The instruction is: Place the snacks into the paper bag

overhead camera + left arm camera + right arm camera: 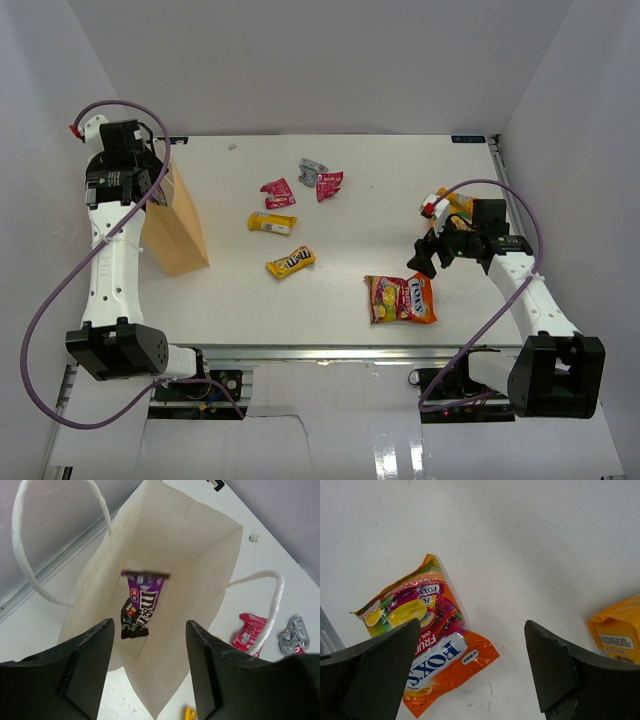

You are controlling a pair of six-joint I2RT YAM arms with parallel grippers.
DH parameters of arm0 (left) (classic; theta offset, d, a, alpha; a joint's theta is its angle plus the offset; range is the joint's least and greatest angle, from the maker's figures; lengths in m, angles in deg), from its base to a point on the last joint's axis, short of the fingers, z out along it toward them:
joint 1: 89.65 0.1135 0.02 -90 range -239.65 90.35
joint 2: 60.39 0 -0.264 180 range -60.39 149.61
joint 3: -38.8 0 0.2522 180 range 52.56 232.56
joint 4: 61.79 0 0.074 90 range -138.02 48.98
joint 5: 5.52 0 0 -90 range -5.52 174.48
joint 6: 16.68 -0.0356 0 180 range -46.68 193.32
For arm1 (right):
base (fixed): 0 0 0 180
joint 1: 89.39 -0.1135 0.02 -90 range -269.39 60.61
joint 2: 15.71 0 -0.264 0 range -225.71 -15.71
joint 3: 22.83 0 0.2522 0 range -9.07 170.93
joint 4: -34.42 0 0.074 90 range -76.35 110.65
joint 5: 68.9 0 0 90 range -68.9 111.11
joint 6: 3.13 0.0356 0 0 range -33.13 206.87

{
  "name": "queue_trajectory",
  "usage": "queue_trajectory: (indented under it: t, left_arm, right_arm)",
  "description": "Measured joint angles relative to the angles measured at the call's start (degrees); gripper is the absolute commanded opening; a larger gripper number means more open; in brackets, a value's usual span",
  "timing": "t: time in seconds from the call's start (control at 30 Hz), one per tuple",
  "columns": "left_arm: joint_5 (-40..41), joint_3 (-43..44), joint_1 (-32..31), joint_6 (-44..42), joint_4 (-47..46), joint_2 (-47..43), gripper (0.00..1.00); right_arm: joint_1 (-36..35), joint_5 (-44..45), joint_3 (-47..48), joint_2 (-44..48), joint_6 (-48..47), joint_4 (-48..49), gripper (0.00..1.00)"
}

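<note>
I should next move my right gripper to the left in the top view, back and down, because the middle of the candy bag is below the gripper and to that side.
The tan paper bag [178, 232] stands open at the table's left. My left gripper [157, 187] hangs open and empty over its mouth. In the left wrist view the left gripper [150, 635] frames the bag [190, 540], which holds a purple-brown candy packet [141, 603]. My right gripper [429, 258] is open and empty, a little above the table, just beyond the large orange-pink candy bag [400, 298]. In the right wrist view the gripper [471, 632] is over the candy bag's [427, 640] right edge, and an orange pouch [617, 635] lies to the right.
Loose on the table are two yellow packets [272, 222] [290, 262], two red wrappers [278, 192] [329, 184] and a grey wrapper [310, 170]. The orange pouch [456, 206] lies behind the right wrist. White walls close in both sides.
</note>
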Motion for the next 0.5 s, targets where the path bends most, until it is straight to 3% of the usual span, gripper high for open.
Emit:
queue_trajectory:
  t: [0.17, 0.3, 0.5]
  left_arm:
    - [0.0, -0.5, 0.0, 0.1, 0.0, -0.2, 0.73]
    - [-0.9, -0.4, 0.0, -0.3, 0.0, -1.0, 0.76]
    - [-9.8, 0.4, 0.0, -3.8, -2.0, -5.4, 0.92]
  right_arm:
    - [0.0, -5.4, 0.3, -0.2, -4.6, -2.8, 0.90]
    - [0.0, -11.3, 2.9, -2.0, -15.6, -11.6, 0.90]
    - [-5.5, -10.5, 6.1, -6.8, -30.5, -21.8, 0.90]
